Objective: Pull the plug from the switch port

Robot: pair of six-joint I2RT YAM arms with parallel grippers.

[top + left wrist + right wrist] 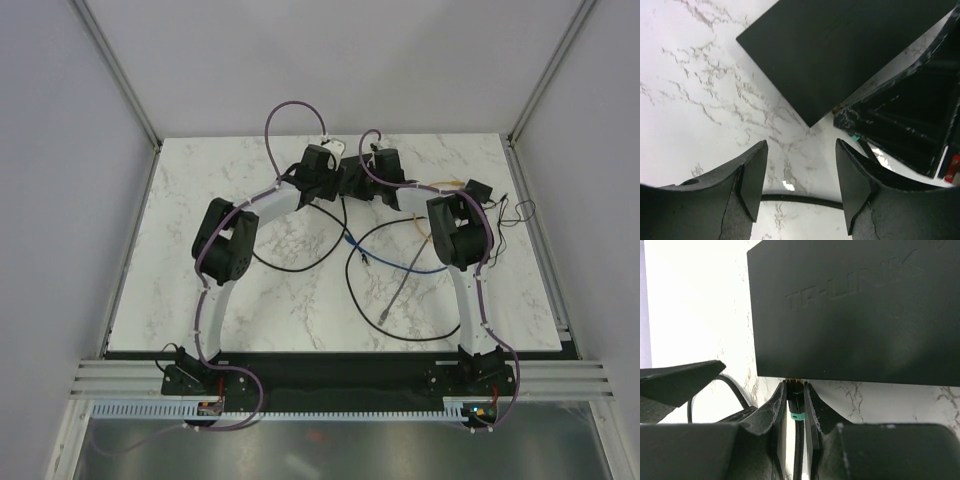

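I will next pull my right gripper back, carry the plug to the thin cables [497, 211] beside the black block and let go, because the plug's tip meets the port side.
The switch [855, 310] is a flat black box lying on the marble table, and it also fills the top of the left wrist view [840, 50]. A black plug [796, 399] with a green band sits at its near edge, its tip against the port side. My right gripper [795, 395] is shut on that plug, one finger on each side. My left gripper [801, 172] is open beside the switch's corner with only bare marble and a black cable [800, 200] between its fingers. From above, both grippers [322, 165] [380, 165] flank the switch [352, 180].
Loose cables lie across the table's middle: a black loop [300, 262], a blue one [350, 243], a grey one [400, 290] and a yellow one [440, 185]. A small black block [481, 190] sits at the right. The right gripper's body [910, 125] is close to my left fingers.
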